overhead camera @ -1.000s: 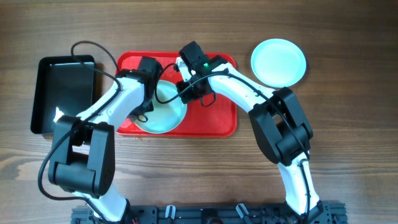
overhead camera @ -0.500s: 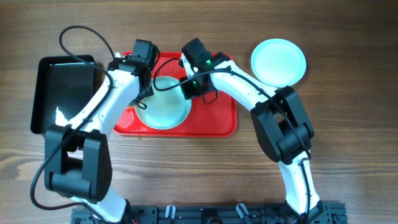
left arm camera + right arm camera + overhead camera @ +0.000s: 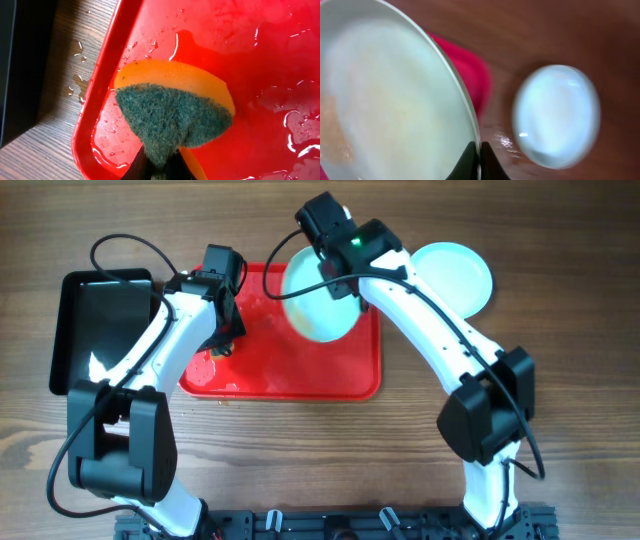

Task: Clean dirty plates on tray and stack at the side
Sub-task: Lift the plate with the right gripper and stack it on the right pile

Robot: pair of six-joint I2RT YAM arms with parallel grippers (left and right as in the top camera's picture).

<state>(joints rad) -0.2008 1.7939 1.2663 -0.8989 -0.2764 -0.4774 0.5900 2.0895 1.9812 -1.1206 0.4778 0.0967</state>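
Note:
The right gripper moves to the right in the overhead view next, then down, and brings its plate onto the second plate (image 3: pixel 456 275) (image 3: pixel 557 115) to release it, since that lies beside the tray.
My right gripper (image 3: pixel 322 264) is shut on the rim of a pale aqua plate (image 3: pixel 318 302) and holds it raised and tilted over the right part of the red tray (image 3: pixel 300 375). In the right wrist view the held plate (image 3: pixel 390 95) fills the left, my fingers (image 3: pixel 480 162) pinching its edge. A second plate (image 3: pixel 455 280) lies on the wood right of the tray; it also shows in the right wrist view (image 3: pixel 557 115). My left gripper (image 3: pixel 222 340) is shut on a yellow-and-green sponge (image 3: pixel 172 107) over the tray's wet left part (image 3: pixel 280 60).
A black rectangular tray (image 3: pixel 100 330) lies left of the red tray. Water drops (image 3: pixel 77 80) sit on the wood beside the red tray's left rim. The red tray's floor is wet.
My right gripper has lifted the plate off the tray and carried it up and to the right. My left gripper with the sponge has drawn back to the tray's left side.

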